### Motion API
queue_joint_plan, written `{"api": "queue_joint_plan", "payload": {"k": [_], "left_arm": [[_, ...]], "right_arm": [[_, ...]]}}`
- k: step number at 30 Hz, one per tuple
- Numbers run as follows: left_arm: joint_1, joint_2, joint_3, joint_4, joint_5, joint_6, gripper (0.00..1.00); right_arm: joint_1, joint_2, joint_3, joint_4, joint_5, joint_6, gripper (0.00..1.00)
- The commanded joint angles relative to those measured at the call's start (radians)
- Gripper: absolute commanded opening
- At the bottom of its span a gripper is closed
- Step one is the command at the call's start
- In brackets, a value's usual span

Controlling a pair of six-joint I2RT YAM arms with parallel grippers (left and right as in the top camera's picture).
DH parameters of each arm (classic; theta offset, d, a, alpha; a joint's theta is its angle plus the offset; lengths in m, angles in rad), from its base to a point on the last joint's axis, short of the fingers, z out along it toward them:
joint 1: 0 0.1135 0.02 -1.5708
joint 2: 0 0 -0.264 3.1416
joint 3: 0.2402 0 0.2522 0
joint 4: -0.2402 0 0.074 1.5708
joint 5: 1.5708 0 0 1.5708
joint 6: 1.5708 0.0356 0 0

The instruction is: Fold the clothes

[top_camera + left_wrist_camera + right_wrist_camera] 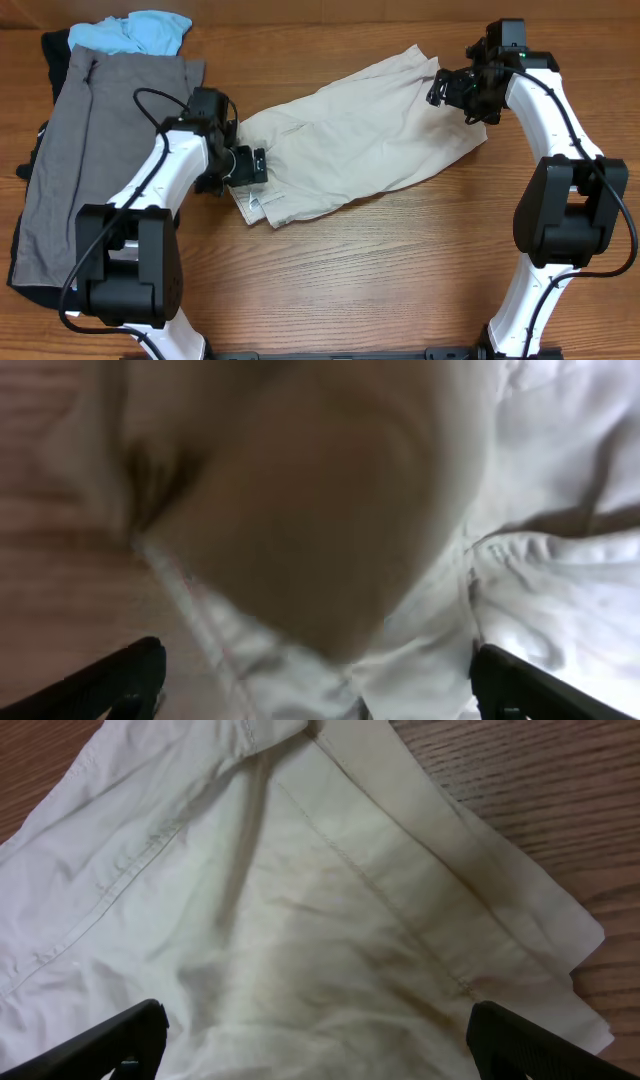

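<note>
The cloth already shows between my left gripper's open fingers, so I will next move that gripper down onto the waistband end just below it and close there.
The beige shorts (pixel 360 135) lie spread slantwise across the middle of the table, waistband end at the lower left, leg end at the upper right. My left gripper (pixel 245 165) is open at the waistband end, its fingers wide apart over the cloth (pixel 320 560). My right gripper (pixel 452 88) is open over the upper right leg end, where the hem and seams of the cloth (pixel 300 920) lie flat below it. Neither gripper holds cloth.
A pair of grey shorts (pixel 100 130) lies at the far left over dark cloth (pixel 30 270), with a light-blue garment (pixel 135 32) at its top end. Bare wooden table (pixel 380 280) shows in front of the beige shorts.
</note>
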State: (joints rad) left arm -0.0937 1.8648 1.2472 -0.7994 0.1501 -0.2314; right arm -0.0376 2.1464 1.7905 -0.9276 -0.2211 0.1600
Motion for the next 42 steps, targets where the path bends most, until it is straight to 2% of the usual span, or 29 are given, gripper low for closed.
{"api": "queue_joint_plan", "payload": {"k": [1, 4, 12, 14, 16, 18, 20, 21, 22, 24, 30, 33, 37, 39, 42], "left_arm": [[-0.006, -0.008, -0.048, 0.078, 0.063, 0.025, 1.00], [-0.010, -0.006, -0.075, 0.129, 0.113, 0.026, 1.00], [-0.025, 0.034, -0.153, 0.188, 0.110, 0.012, 1.00], [-0.025, 0.050, -0.163, 0.198, 0.109, -0.011, 0.97], [-0.026, 0.082, -0.170, 0.217, 0.109, -0.057, 0.86], [-0.026, 0.121, -0.171, 0.228, 0.109, -0.109, 0.68], [-0.028, 0.177, -0.171, 0.244, 0.109, -0.174, 0.44], [-0.027, 0.191, -0.171, 0.250, 0.110, -0.182, 0.27], [-0.027, 0.207, -0.170, 0.257, 0.111, -0.189, 0.13], [-0.021, 0.206, -0.169, 0.259, 0.112, -0.188, 0.08], [0.023, 0.130, -0.111, 0.182, 0.110, -0.101, 0.06], [0.055, 0.074, -0.044, 0.084, 0.109, -0.023, 0.05], [0.100, 0.030, 0.097, -0.088, 0.109, 0.071, 0.05], [0.116, 0.029, 0.185, -0.173, 0.109, 0.119, 0.04], [0.132, 0.029, 0.313, -0.254, 0.107, 0.191, 0.04]], "right_arm": [[0.003, -0.040, -0.005, 0.005, 0.002, -0.008, 1.00], [0.003, -0.040, -0.005, 0.005, 0.002, -0.008, 1.00], [0.003, -0.040, -0.005, 0.002, 0.002, -0.008, 1.00], [0.003, -0.040, -0.005, 0.002, 0.002, -0.008, 1.00], [0.003, -0.040, -0.005, 0.002, 0.002, -0.008, 1.00], [0.003, -0.040, -0.005, 0.002, 0.002, -0.007, 1.00], [0.003, -0.040, -0.005, 0.001, 0.002, -0.003, 0.99], [0.003, -0.040, -0.005, 0.001, 0.002, -0.004, 0.98], [0.003, -0.040, -0.005, -0.002, 0.002, -0.004, 0.94], [0.003, -0.040, -0.005, -0.006, 0.002, -0.004, 0.86], [0.003, -0.045, 0.010, -0.036, -0.074, -0.004, 0.65], [0.003, -0.048, 0.033, -0.061, -0.134, -0.005, 0.47], [0.003, -0.050, 0.045, -0.087, -0.185, -0.005, 0.18], [0.003, -0.050, 0.045, -0.104, -0.190, -0.005, 0.08], [0.003, -0.050, 0.045, -0.135, -0.194, -0.005, 0.04]]}}
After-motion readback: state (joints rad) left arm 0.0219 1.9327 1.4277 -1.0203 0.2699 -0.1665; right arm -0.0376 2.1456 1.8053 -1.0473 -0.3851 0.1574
